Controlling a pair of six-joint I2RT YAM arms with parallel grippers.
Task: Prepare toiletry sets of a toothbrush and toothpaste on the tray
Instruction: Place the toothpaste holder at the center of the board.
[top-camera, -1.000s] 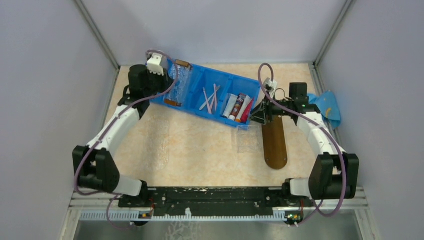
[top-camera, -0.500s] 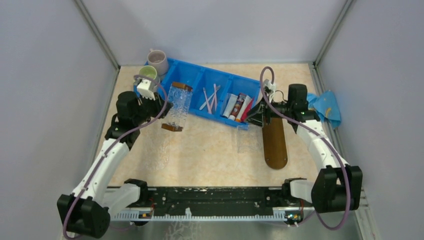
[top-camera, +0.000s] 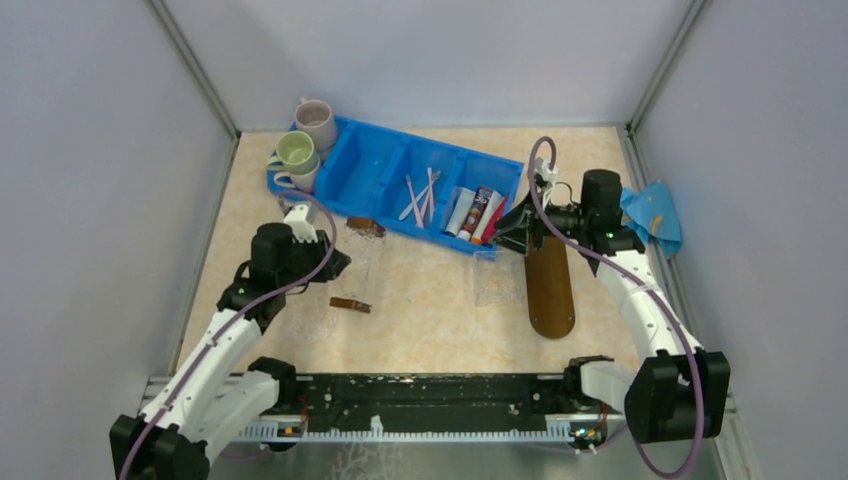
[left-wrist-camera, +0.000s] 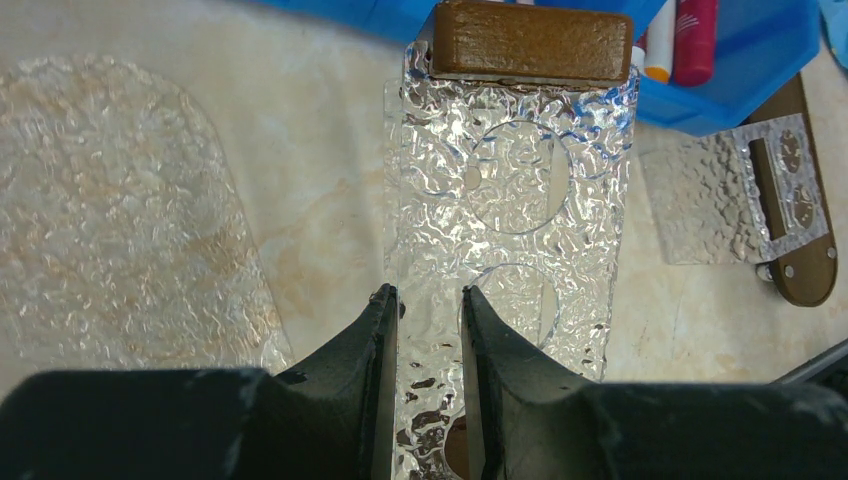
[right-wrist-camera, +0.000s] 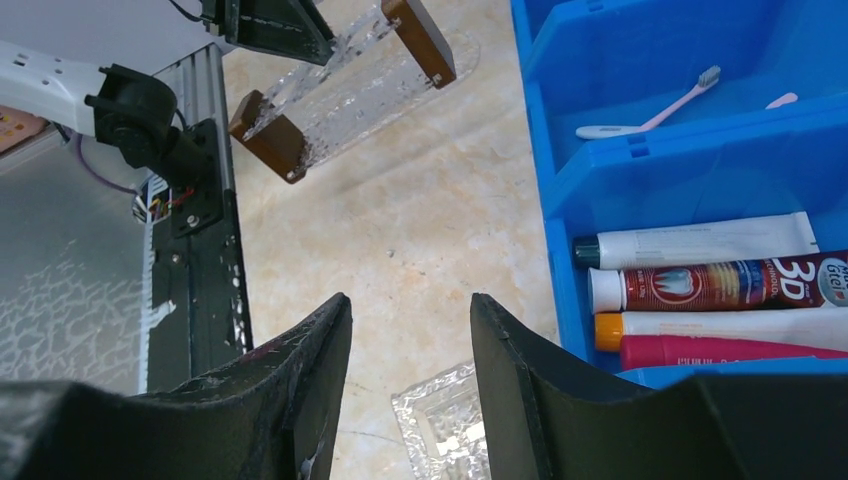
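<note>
I should next lower my left gripper, turning it slightly, and let go of the holder (left-wrist-camera: 510, 200) on the bare table beside the clear textured sheet. That part of the table is empty.
Pale pink and white toothbrushes (top-camera: 420, 195) lie in the middle compartment of the blue bin (top-camera: 372, 170). Several toothpaste tubes (top-camera: 477, 213) fill its right compartment. The dark brown oval tray (top-camera: 550, 285) lies bare on the table, right of centre. My right gripper (top-camera: 508, 228) hovers open between the tray's far end and the tubes (right-wrist-camera: 700, 290), nothing between its fingers (right-wrist-camera: 410, 297). My left gripper (top-camera: 332, 264) is shut on a clear textured holder (left-wrist-camera: 510, 200) with brown wooden end blocks (left-wrist-camera: 530, 42), held above the table in front of the bin.
Three mugs (top-camera: 315, 120) (top-camera: 295, 150) stand at the bin's far left end. Another, smaller clear textured holder with openings in its top stands left of the tray, and a clear textured sheet (top-camera: 495, 280) lies on the table's left side. A blue cloth (top-camera: 652, 215) sits at the right wall.
My left arm has pulled the clear textured holder with brown wooden end blocks from over the bin's left end toward the near side, uncovering the three mugs. The right gripper has barely moved.
</note>
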